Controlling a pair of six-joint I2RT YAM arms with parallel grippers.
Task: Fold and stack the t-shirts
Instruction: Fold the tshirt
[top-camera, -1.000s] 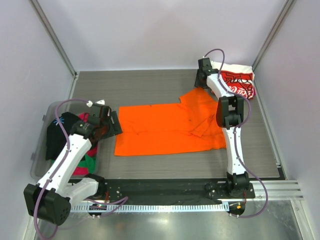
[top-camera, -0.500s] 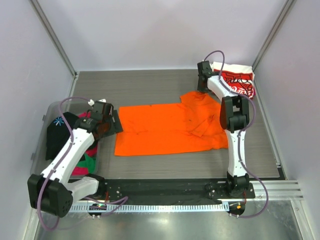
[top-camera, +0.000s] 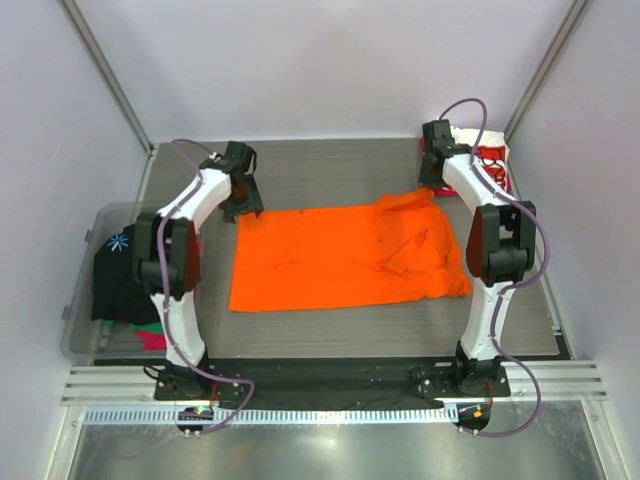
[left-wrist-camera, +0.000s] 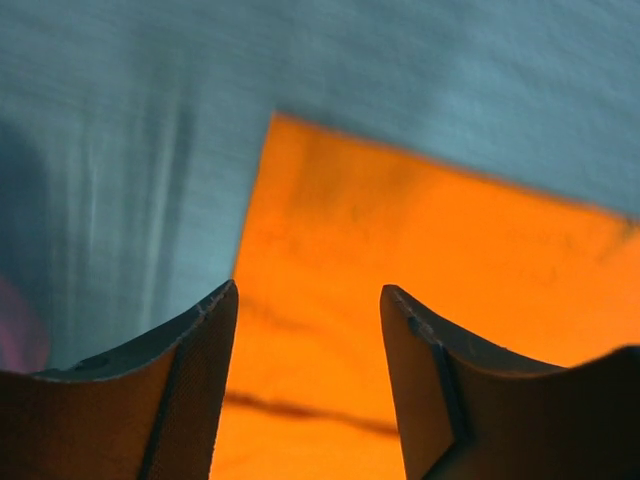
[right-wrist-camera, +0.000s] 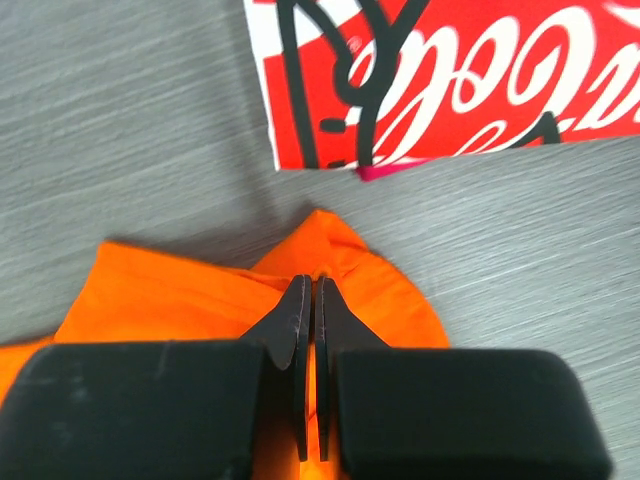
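Note:
The robot should pull its right gripper, with the pinched far edge, back over the t-shirt's near side and let go there, since the orange cloth lies in a long strip that still needs to be folded narrower.
The plain orange t-shirt (top-camera: 340, 258) lies in a long strip on the grey table. My left gripper (top-camera: 243, 207) is open just above its far left corner, and the left wrist view shows that corner (left-wrist-camera: 420, 260) between my fingers (left-wrist-camera: 200, 360). My right gripper (top-camera: 431, 188) is shut on a pinch of orange cloth at the far right edge (right-wrist-camera: 370, 290); the jaws stand almost together. The folded red-and-white Coca-Cola t-shirt (top-camera: 488, 160) lies at the far right corner, just beyond my right gripper (right-wrist-camera: 308, 285), and it also shows in the right wrist view (right-wrist-camera: 450, 70).
A clear plastic bin (top-camera: 85, 300) stands at the left edge and holds a black tee (top-camera: 118, 270) over pink and green cloth (top-camera: 150, 330). Grey walls close in the table on three sides. A metal rail (top-camera: 330, 385) runs along the near edge.
My left arm has swung from the bin side to the far left corner of the orange shirt. My right gripper has moved right, dragging the shirt's far right edge with it.

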